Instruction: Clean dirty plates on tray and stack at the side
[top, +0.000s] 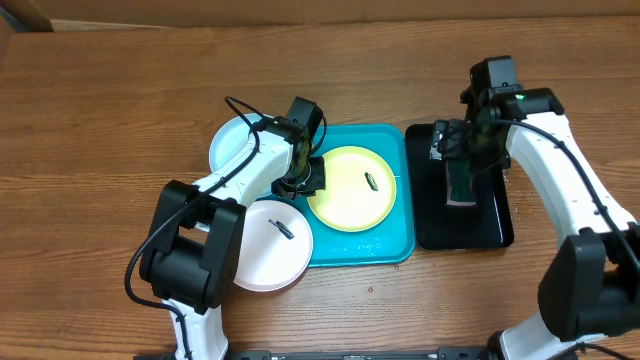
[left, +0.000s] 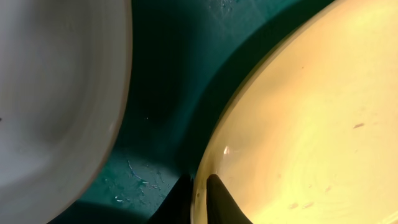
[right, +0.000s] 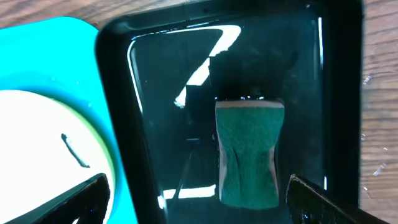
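Observation:
My right gripper is above the bottom of the black tray. It will go down into the tray next, then move back onto the middle of the green sponge.
The turquoise tray (top: 395, 245) holds the yellow-green rimmed plate (top: 352, 188), which has a dark smear. The white plate (top: 265, 250), also smeared, overlaps the tray's left edge. The pale blue plate (top: 228, 145) lies at the tray's upper left, partly hidden by my left arm. My left gripper (top: 308, 180) is at the yellow-green plate's left rim. In the left wrist view its fingers (left: 200, 199) pinch that plate's rim (left: 311, 124), next to the white plate (left: 56, 93). My right gripper (top: 460, 160) is open (right: 199, 205) above a green sponge (right: 249, 152).
The sponge (top: 462, 188) lies in a black tray (top: 495, 225) right of the turquoise tray. The right wrist view shows the black tray (right: 155, 93), the turquoise tray's edge (right: 62, 43) and the yellow-green plate (right: 37, 137). Wooden tabletop (top: 100, 100) surrounds everything.

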